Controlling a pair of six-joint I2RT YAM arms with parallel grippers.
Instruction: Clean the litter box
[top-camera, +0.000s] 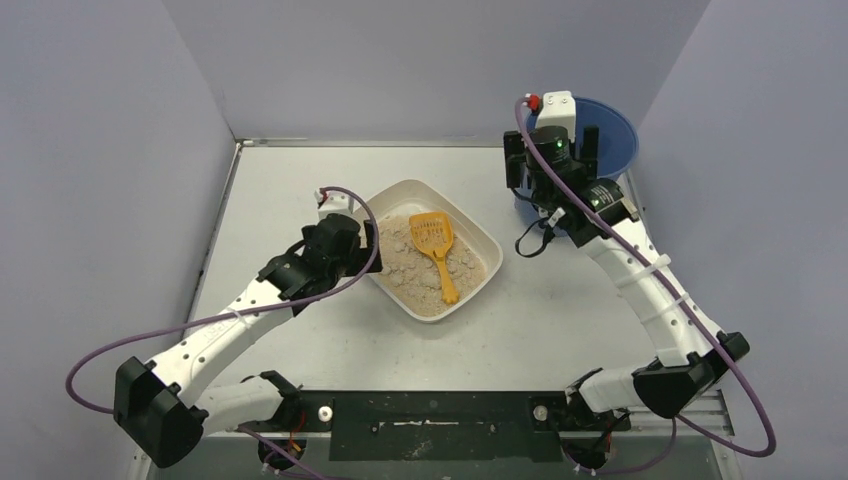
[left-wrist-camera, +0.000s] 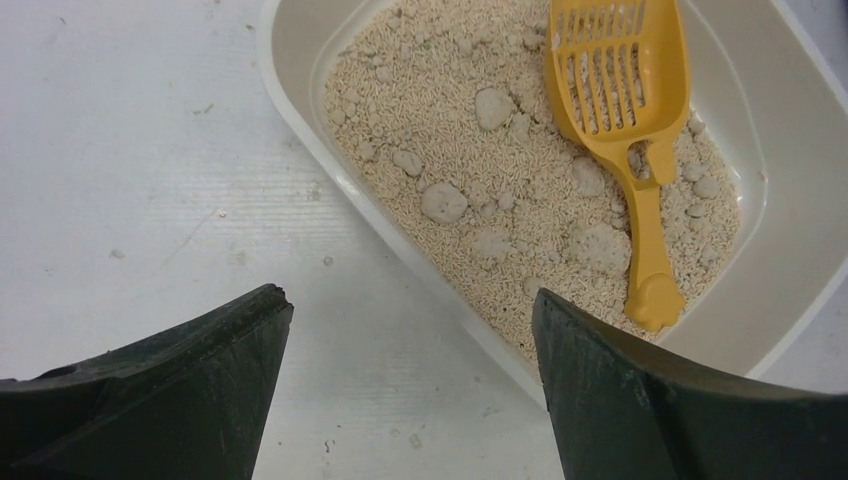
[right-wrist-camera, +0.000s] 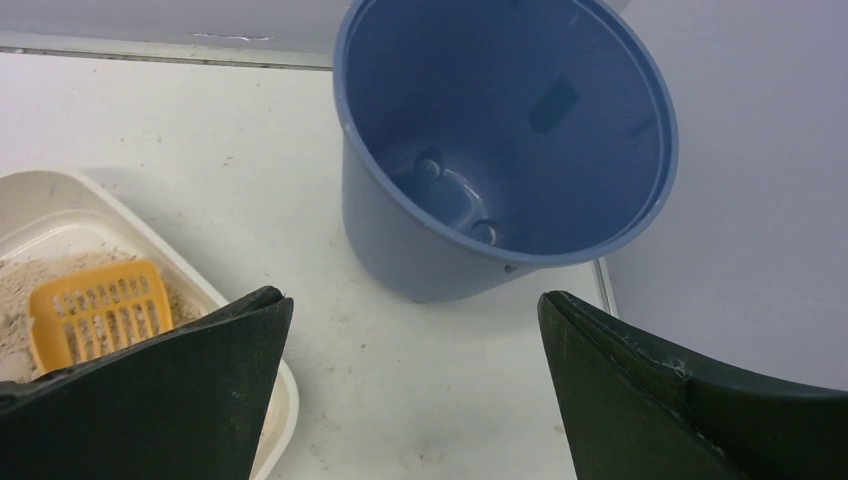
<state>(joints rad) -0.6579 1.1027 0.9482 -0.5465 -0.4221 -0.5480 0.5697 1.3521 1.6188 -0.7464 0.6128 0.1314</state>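
Observation:
The blue bucket's rim facing the litter box stands free outward of my right gripper, so next it needs to reach outward and bring its open fingers astride that rim.
The litter box (top-camera: 480, 236), an off-white tray of beige litter with several clumps, sits mid-table. An orange slotted scoop (top-camera: 437, 245) lies on the litter, handle toward the near side. In the left wrist view the litter box (left-wrist-camera: 790, 130) and scoop (left-wrist-camera: 620, 80) fill the upper right. My left gripper (left-wrist-camera: 410, 300) is open and empty, low over the table at the box's left rim; from above the left gripper (top-camera: 368, 240) is beside that rim. My right gripper (right-wrist-camera: 412, 300) is open and empty above bare table between the litter box (right-wrist-camera: 60, 195) and the bucket.
A tall blue round bucket (top-camera: 615, 140) stands at the back right corner, partly behind the right gripper (top-camera: 551, 145). The bucket (right-wrist-camera: 500, 130) looks empty inside. The scoop (right-wrist-camera: 95, 310) shows at lower left. Grey walls close the back and both sides.

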